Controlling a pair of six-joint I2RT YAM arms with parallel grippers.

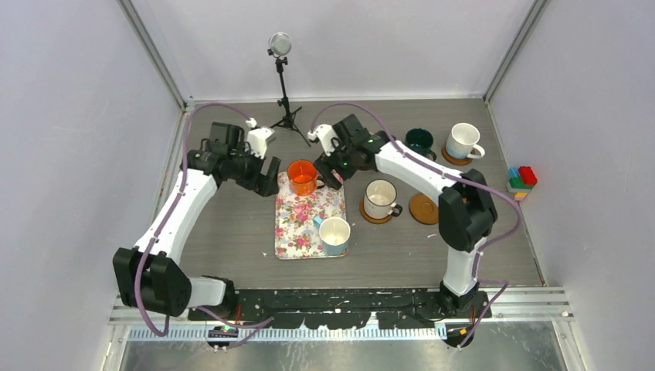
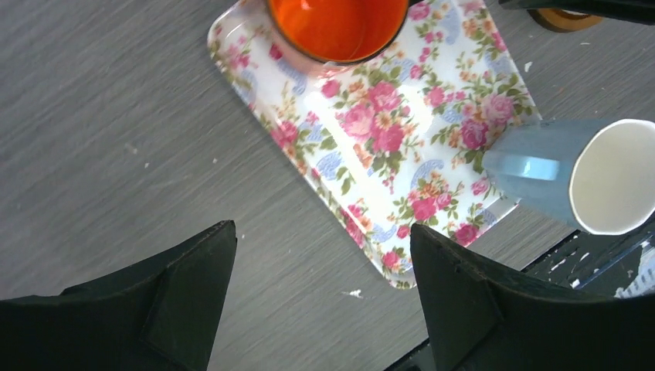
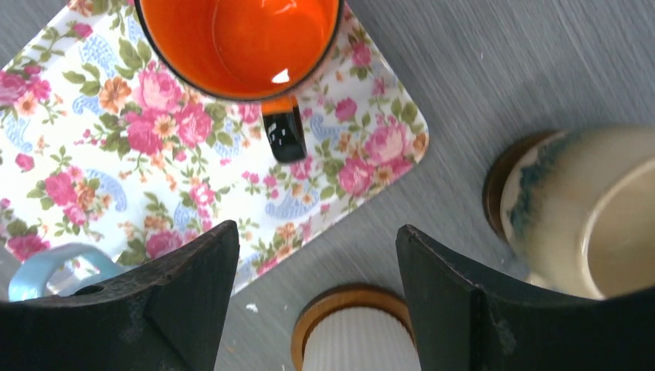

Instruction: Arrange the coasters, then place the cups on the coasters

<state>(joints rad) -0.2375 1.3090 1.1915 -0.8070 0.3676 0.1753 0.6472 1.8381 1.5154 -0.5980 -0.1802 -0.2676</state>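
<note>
I will next move my right gripper to the left in the top view and lower it onto the orange cup's handle (image 1: 320,184) (image 3: 284,133), because that handle sticks out toward its open fingers.
An orange cup (image 1: 303,176) (image 3: 239,42) and a light blue cup (image 1: 334,234) (image 2: 571,174) stand on the floral tray (image 1: 297,228). My left gripper (image 1: 266,179) (image 2: 323,228) hangs open over bare table left of the tray, holding nothing. My right gripper (image 1: 334,170) (image 3: 317,228) is open above the tray's edge, by the orange cup's handle. A cream cup (image 1: 380,199) (image 3: 587,209) sits on a coaster right of the tray. Beside it lies a bare coaster (image 1: 424,209).
At the back right stand a dark green cup (image 1: 419,141) and a white cup (image 1: 463,141) on a coaster. A small tripod (image 1: 286,108) stands at the back centre. Coloured blocks (image 1: 522,182) lie at the right wall.
</note>
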